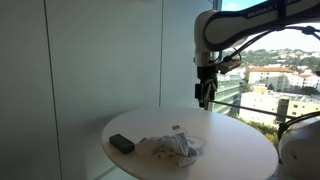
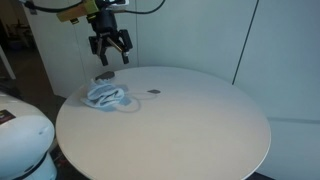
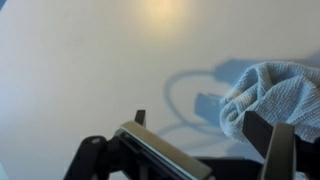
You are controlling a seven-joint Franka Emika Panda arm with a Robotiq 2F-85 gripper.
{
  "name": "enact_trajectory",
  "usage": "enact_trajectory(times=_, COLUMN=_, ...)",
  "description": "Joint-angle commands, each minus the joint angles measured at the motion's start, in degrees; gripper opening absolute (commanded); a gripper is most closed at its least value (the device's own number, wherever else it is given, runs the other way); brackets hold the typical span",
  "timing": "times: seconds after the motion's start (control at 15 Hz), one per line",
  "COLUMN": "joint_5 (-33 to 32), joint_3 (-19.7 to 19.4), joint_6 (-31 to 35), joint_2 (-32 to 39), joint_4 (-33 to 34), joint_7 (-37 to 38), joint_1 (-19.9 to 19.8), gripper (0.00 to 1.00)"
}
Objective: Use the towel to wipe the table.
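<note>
The robot's gripper will move across over the bunched folds of the crumpled towel [image 1: 170, 148], then down to close, since the towel lies below the gripper and to the right in the wrist view.
A crumpled pale blue-white towel [image 1: 170, 148] lies on the round white table [image 1: 240, 150], seen in both exterior views [image 2: 108, 96]. My gripper [image 1: 206, 95] hangs open and empty above the table's edge, well above the towel and off to one side [image 2: 110, 52]. In the wrist view the towel [image 3: 278, 92] lies at the right, below and apart from the open jaws [image 3: 205, 130]. The table top [image 2: 190, 120] shows in both exterior views.
A black rectangular object [image 1: 122, 143] lies on the table beside the towel; it also shows near the table edge under the gripper [image 2: 105, 75]. A small dark item [image 2: 154, 94] lies near the towel. Glass walls and a white partition surround the table.
</note>
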Motion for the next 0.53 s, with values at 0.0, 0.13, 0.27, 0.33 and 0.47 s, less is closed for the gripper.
enact_trajectory(times=0.0, joint_5=0.1, joint_3=-1.1, joint_6=9.5, joint_2=6.4, joint_4=3.1, joint_7=-5.0, joint_1=4.1, gripper=1.0)
enact_trajectory(times=0.13, joint_5=1.4, joint_3=-2.2, joint_6=16.7, joint_2=9.8, joint_4=2.7, joint_7=-8.2, joint_1=6.1, gripper=1.0)
enact_trajectory(times=0.27, joint_5=3.7, joint_3=-3.6, joint_6=23.1, joint_2=13.6, joint_4=1.9, joint_7=-11.8, joint_1=8.3, gripper=1.0)
enact_trajectory(times=0.33, joint_5=5.8, joint_3=-4.2, joint_6=25.5, joint_2=15.7, joint_4=1.4, joint_7=-13.7, joint_1=9.6, gripper=1.0)
enact_trajectory(times=0.47, joint_5=10.5, joint_3=-5.1, joint_6=27.1, joint_2=19.1, joint_4=0.6, joint_7=-18.1, joint_1=12.1, gripper=1.0)
